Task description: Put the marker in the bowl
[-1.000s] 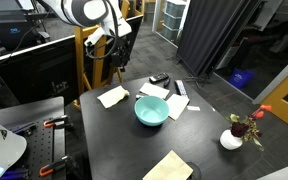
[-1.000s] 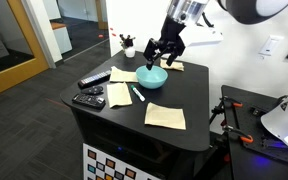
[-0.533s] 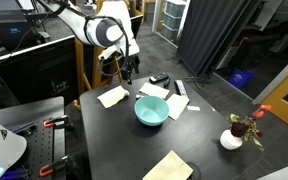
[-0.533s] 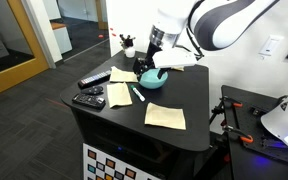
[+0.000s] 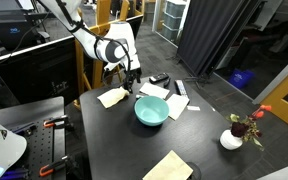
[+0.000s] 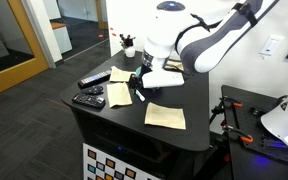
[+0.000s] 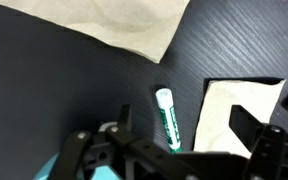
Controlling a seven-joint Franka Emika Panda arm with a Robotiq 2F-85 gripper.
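Observation:
Next, my gripper moves down and across from its hover onto the marker's green label (image 6: 140, 96) (image 7: 171, 125), because the marker lies flat on the tabletop, below and off to the side of my spread fingers.
The marker (image 7: 167, 118) is white with a green label and lies flat on the dark table in the wrist view. My gripper (image 7: 184, 135) is open and empty, hovering above the table and a little to the side of the marker. In both exterior views the gripper (image 5: 131, 84) (image 6: 140, 84) hangs low over the table beside the marker (image 6: 138, 96). The teal bowl (image 5: 151, 110) stands in the middle of the table, close by the gripper. A sliver of it shows in the wrist view (image 7: 56, 171). In an exterior view my arm hides most of it.
Tan napkins (image 5: 112, 96) (image 5: 169, 167) (image 6: 165, 116) and white papers (image 5: 176, 102) lie around the bowl. Remotes (image 6: 88, 99) (image 6: 93, 80) lie near a table edge. A small white pot with a red flower (image 5: 232, 138) stands at a corner.
My arm has swung from high above the table down and over to the marker. The gripper is now low above the table with the marker below and off to the side of its fingers.

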